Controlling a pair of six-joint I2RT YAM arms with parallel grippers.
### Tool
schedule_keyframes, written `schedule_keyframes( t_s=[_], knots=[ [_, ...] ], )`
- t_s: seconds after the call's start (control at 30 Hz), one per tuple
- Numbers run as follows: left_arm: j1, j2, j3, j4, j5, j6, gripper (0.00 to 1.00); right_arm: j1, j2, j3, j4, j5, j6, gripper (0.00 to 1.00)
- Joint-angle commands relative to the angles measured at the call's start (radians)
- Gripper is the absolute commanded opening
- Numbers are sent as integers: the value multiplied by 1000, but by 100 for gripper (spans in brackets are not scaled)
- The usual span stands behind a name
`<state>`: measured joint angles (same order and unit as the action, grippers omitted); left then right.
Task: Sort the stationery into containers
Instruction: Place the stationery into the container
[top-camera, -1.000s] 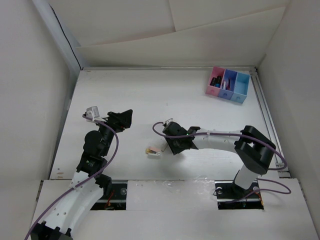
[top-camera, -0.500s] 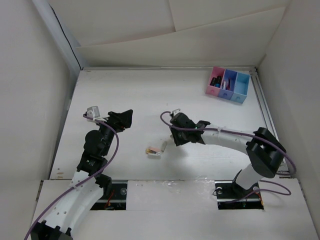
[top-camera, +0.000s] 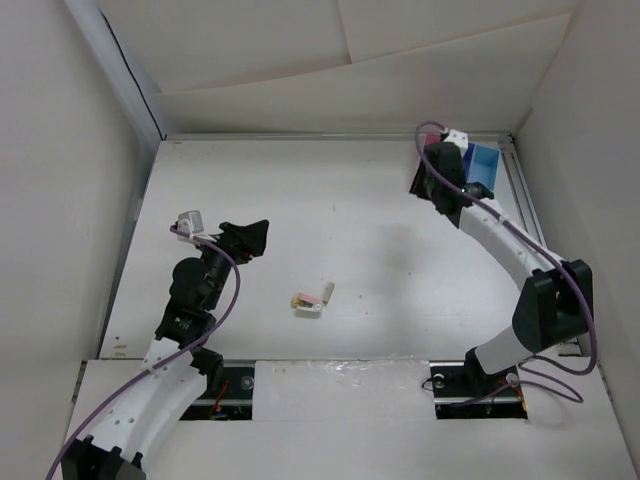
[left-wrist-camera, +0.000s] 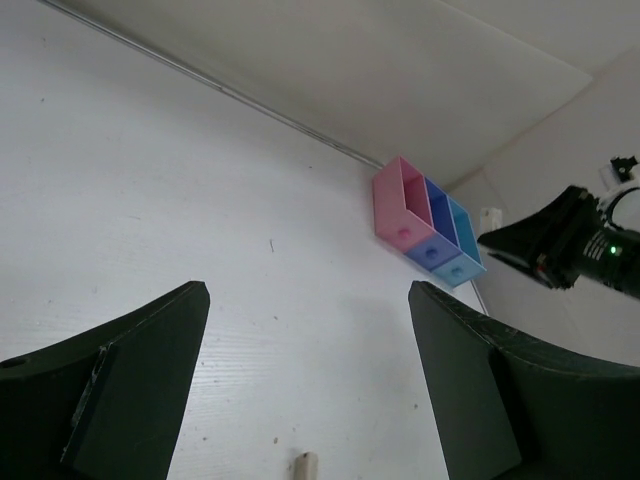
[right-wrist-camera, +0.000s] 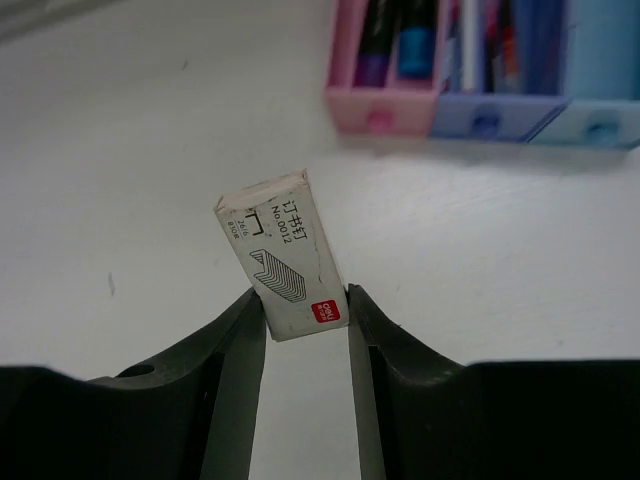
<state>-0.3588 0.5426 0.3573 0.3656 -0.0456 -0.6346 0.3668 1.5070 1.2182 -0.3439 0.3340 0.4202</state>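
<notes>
My right gripper swings the staple box outward over the light blue bin next, then opens. The light blue bin (top-camera: 484, 167) (right-wrist-camera: 606, 50) looks empty beside the pen bins.
My right gripper (right-wrist-camera: 307, 320) is shut on a small white staple box (right-wrist-camera: 285, 255), which stands tilted between the fingers, above the table just in front of the containers (right-wrist-camera: 485, 110). The pink bin (right-wrist-camera: 385, 60) and the blue bin (right-wrist-camera: 510, 60) hold dark and coloured pens; the light blue bin (right-wrist-camera: 600, 70) is beside them. In the top view the right gripper (top-camera: 440, 185) covers most of the containers (top-camera: 485, 160). My left gripper (top-camera: 245, 238) hangs open over the left of the table, nothing between its fingers (left-wrist-camera: 130, 370).
A small beige eraser (top-camera: 298, 301) and a white block (top-camera: 322, 297) lie together near the table's middle front; the eraser's tip (left-wrist-camera: 305, 465) shows below my left jaws. White walls close the table (top-camera: 300, 190) on three sides. A rail runs along the right edge.
My right arm has swung from the middle of the table, near the two small pieces, to the far right corner at the containers, carrying the staple box. The left arm has stayed still.
</notes>
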Motion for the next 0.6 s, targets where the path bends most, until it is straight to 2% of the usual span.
schedule_keyframes(
  t_s=[0.0,0.13,0.27,0.47,0.57],
  knots=[
    [-2,8,5,59,18,3,79,-110,76,108,53,140,37,1],
    [-2,8,5,59,27,3,79,-233,195,229,40,163,37,1],
    [-2,17,5,68,27,3,79,-343,297,279,40,152,46,1],
    [-2,26,5,78,27,3,79,-431,347,316,52,117,46,1],
    [-2,36,5,78,36,-7,79,-463,375,343,40,83,46,8]
  ],
)
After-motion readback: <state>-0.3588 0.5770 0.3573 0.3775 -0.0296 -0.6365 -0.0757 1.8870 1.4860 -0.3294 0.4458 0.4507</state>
